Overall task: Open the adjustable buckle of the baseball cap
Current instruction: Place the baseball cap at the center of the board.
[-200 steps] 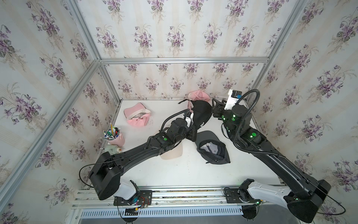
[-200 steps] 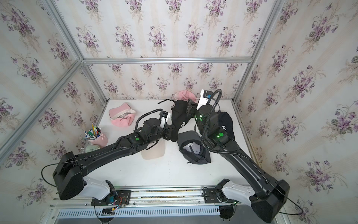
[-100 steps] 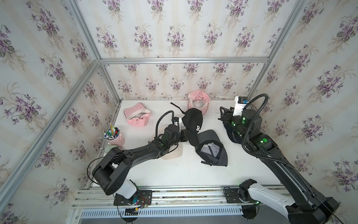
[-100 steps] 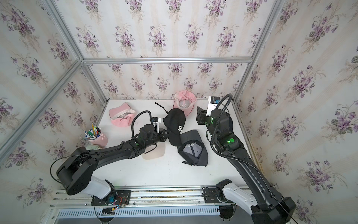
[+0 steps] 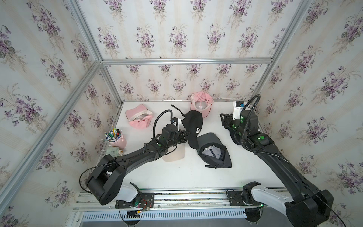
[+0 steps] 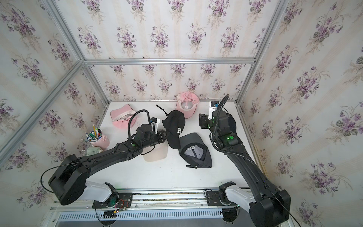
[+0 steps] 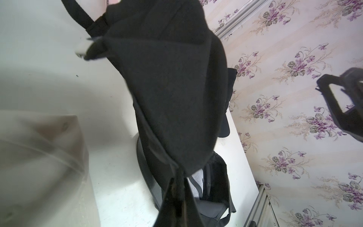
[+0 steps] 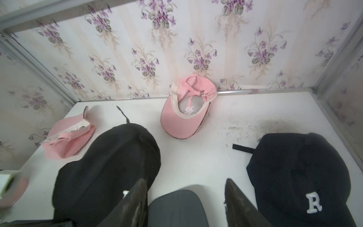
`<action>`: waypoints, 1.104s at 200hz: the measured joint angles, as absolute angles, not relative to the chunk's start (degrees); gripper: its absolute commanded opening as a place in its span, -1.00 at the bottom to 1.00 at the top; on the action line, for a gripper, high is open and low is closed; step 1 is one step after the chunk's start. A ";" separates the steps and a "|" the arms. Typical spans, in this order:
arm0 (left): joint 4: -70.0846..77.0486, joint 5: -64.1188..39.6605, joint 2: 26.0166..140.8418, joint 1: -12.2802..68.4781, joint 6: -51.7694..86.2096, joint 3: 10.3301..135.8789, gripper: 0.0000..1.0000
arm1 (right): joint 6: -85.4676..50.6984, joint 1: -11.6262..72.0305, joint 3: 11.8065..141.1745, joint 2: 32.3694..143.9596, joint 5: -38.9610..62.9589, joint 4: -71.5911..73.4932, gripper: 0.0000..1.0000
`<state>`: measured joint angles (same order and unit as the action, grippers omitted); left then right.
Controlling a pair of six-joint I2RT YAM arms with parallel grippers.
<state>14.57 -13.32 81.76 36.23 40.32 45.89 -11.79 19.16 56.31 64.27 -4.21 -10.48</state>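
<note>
The hanging black cap should next go down with my left gripper onto the bare tabletop [image 5: 191, 153] [image 7: 123, 187] beside the dark grey cap, because that tabletop is below. My left gripper will then let go of the black cap's edge.
My left gripper [image 5: 185, 135] [image 6: 166, 135] is shut on the edge of the black baseball cap [image 5: 193, 125] [image 6: 174, 125], which bears a white R. In the left wrist view the cap [image 7: 172, 88] hangs from the closed gripper [image 7: 177, 186]. Its back strap [image 5: 176, 110] [image 7: 78, 13] sticks out loose towards the back wall. The buckle itself I cannot make out. My right gripper [image 5: 223, 119] [image 6: 201, 121] [image 8: 185, 196] stands open and empty, well to the right of the cap.
A dark grey cap [image 5: 214, 153] lies upside down mid-table, below the held cap's brim. A second dark cap with an R [image 8: 294, 173] sits under the right arm. Two pink caps [image 5: 201, 104] [image 5: 138, 118] lie at the back, a pen cup [image 5: 116, 138] at the left, and a beige brim [image 5: 174, 155] under the left arm.
The right gripper has left the cap, drawn back to the right and opened wider. The left arm has lowered the cap leftwards and forwards, still gripping it.
</note>
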 measured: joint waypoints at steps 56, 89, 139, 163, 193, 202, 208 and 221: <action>10.81 -14.96 76.55 34.15 39.66 44.51 -1.00 | -12.47 14.98 54.89 75.20 2.68 -12.71 0.26; 10.31 -16.64 77.67 33.67 39.90 45.01 -1.00 | -13.28 15.00 56.86 82.61 6.74 -14.85 0.26; 7.49 -17.56 73.97 32.34 39.90 42.06 -1.00 | -14.04 14.96 57.54 88.66 8.86 -17.21 0.24; 7.20 -17.58 72.10 31.77 39.88 41.30 -1.00 | -14.81 14.94 57.39 88.66 9.06 -17.41 0.24; 7.60 -19.03 74.61 31.70 40.49 41.23 -1.00 | -15.11 14.94 57.41 88.66 9.26 -17.50 0.24; 8.67 -19.25 75.48 31.79 41.41 40.82 -1.00 | -15.33 14.94 57.47 88.66 9.23 -17.56 0.24; 9.78 -19.46 76.09 31.81 42.00 40.64 -1.00 | -15.49 14.96 57.52 88.66 9.23 -17.56 0.24; 12.60 -19.97 78.06 32.25 43.24 40.58 -1.00 | -15.66 14.96 57.58 88.47 9.19 -17.76 0.25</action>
<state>12.60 -19.97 78.06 32.25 43.24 40.58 -15.66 14.96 57.58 88.47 9.19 -17.76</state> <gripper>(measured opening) 0.070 0.622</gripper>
